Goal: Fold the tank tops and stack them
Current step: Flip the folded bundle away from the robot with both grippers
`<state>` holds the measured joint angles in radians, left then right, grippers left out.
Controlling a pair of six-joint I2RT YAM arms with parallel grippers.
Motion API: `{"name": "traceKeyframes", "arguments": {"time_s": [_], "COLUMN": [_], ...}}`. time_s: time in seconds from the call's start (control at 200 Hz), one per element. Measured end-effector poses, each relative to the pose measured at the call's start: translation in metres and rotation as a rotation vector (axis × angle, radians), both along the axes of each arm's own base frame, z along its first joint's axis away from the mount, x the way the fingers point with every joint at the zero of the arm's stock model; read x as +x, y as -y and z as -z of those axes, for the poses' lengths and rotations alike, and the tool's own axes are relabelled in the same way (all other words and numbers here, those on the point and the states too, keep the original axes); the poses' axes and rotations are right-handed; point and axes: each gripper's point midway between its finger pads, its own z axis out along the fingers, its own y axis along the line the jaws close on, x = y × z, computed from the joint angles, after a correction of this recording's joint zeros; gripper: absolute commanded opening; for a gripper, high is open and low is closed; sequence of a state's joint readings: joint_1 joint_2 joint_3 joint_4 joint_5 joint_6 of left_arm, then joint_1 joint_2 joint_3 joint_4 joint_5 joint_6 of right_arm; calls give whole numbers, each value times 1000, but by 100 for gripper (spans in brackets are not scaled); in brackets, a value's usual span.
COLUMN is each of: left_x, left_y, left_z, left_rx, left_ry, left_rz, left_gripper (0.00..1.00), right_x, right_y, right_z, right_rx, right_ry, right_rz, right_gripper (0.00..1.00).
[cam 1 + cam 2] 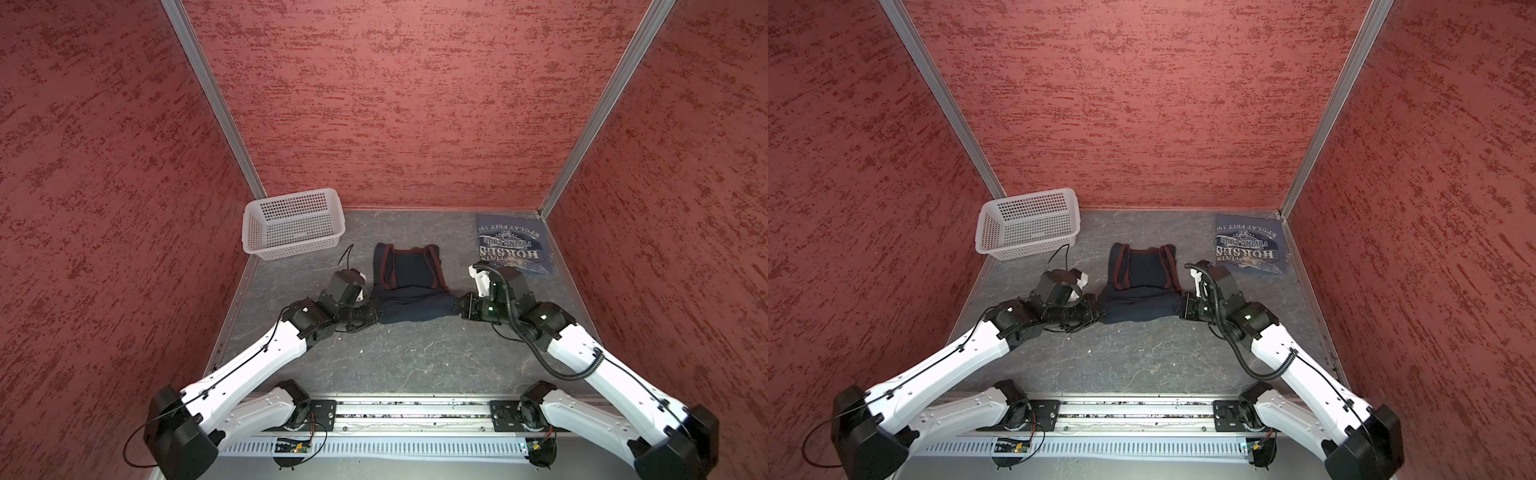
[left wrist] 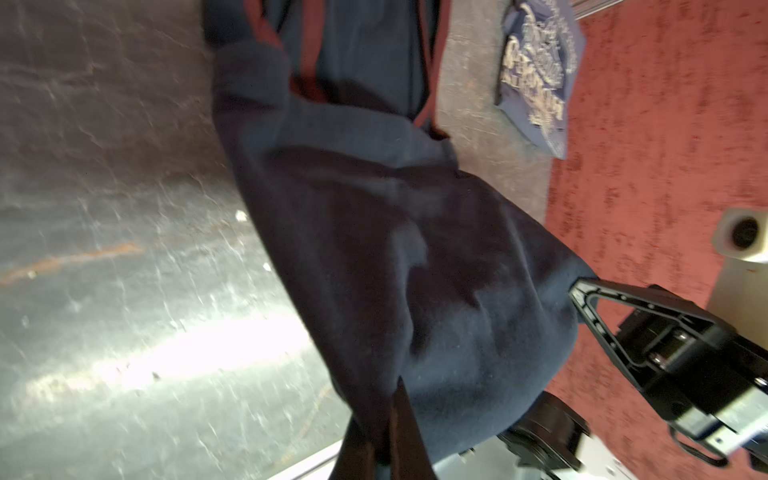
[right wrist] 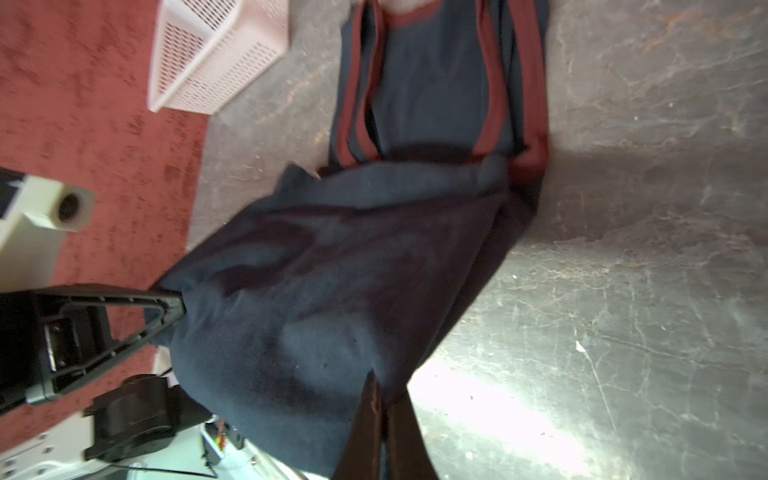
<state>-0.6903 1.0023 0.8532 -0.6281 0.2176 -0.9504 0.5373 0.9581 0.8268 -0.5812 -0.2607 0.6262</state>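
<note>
My left gripper moves outward next and releases its pinched cloth at the far end of the basket-side strap point(image 1: 384, 247), since that strap end lies outward of the gripper.
The dark navy tank top point(image 1: 409, 282) with maroon trim lies mid-table, straps toward the back wall. Its near end is bunched and raised between my two grippers. The left gripper point(image 1: 376, 311) is shut on that end's left side, its fingertips point(image 2: 401, 386) pinching navy cloth point(image 2: 395, 249). The right gripper point(image 1: 456, 306) is shut on the right side, and its closed tip point(image 3: 378, 386) bites the same cloth point(image 3: 353, 270). In both top views the slate grey-blue tank top point(image 1: 513, 245) point(image 1: 1252, 245) lies folded flat at the back right, white print facing up.
A white perforated basket point(image 1: 293, 224) point(image 1: 1027, 224) stands at the back left corner. Red textured walls close in the grey table point(image 1: 415, 357) on three sides. A metal rail point(image 1: 411, 411) with both arm bases runs along the near edge.
</note>
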Motion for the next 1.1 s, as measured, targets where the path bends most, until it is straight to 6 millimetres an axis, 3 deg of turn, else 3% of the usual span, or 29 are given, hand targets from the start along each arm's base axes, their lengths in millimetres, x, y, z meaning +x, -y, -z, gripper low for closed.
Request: {"name": "traceKeyframes", "arguments": {"time_s": [0.145,0.26,0.486,0.781,0.877,0.987,1.102], "left_x": [0,12,70,157,181,211,253], "left_y": [-1,-5,-18,-20,-21,-24,-33], "left_z": [-32,-42,-24,1,23,47,60], "left_rx": [-76,-108,-170,-245,-245,-240,-219], "left_ry": [32,31,-43,-137,-181,-231,-238], "left_rz": [-38,-80,-217,-296,-321,-352,-378], "left_gripper": [4,4,5,21,37,50,58], "right_x": [4,15,70,163,192,229,266], "right_y": [-2,-7,-15,-16,-12,-4,6], "right_z": [-28,-40,-35,-5,17,44,62], "right_rx": [46,53,52,82,83,71,30], "right_ry": [31,41,2,-76,-112,-143,-130], "right_rz": [19,31,71,102,118,146,165], "right_gripper": [0,0,0,0,12,32,54]}}
